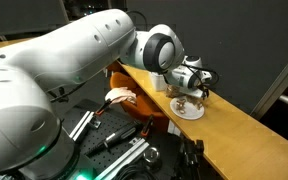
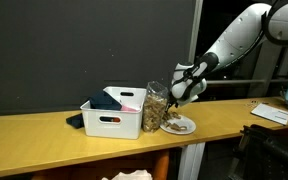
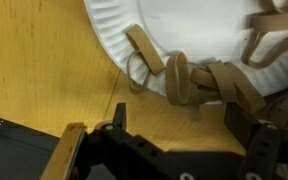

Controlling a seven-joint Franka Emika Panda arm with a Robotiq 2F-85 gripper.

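Note:
My gripper lowers its open fingers around the upright loop of rubber band (image 2: 172, 117) at the plate's rim next, as the loop lies below and faces the fingers' gap.
A white paper plate (image 3: 199, 30) lies on the wooden table and carries several tan rubber bands (image 3: 199, 80). In the wrist view my gripper (image 3: 182, 115) hovers just short of the plate's near rim, open, with rubber bands and bare wood between its fingers. In both exterior views the gripper (image 1: 192, 84) (image 2: 181, 92) hangs just above the plate (image 1: 187, 109) (image 2: 180, 125). A clear plastic bag (image 2: 156, 108) filled with tan rubber bands stands right beside the plate.
A white bin (image 2: 115, 112) holding dark cloth and a pink item stands left of the bag. The wooden table (image 2: 44, 135) runs long and narrow. Black equipment (image 1: 134, 150) sits below the table edge by the robot base. A dark curtain hangs behind.

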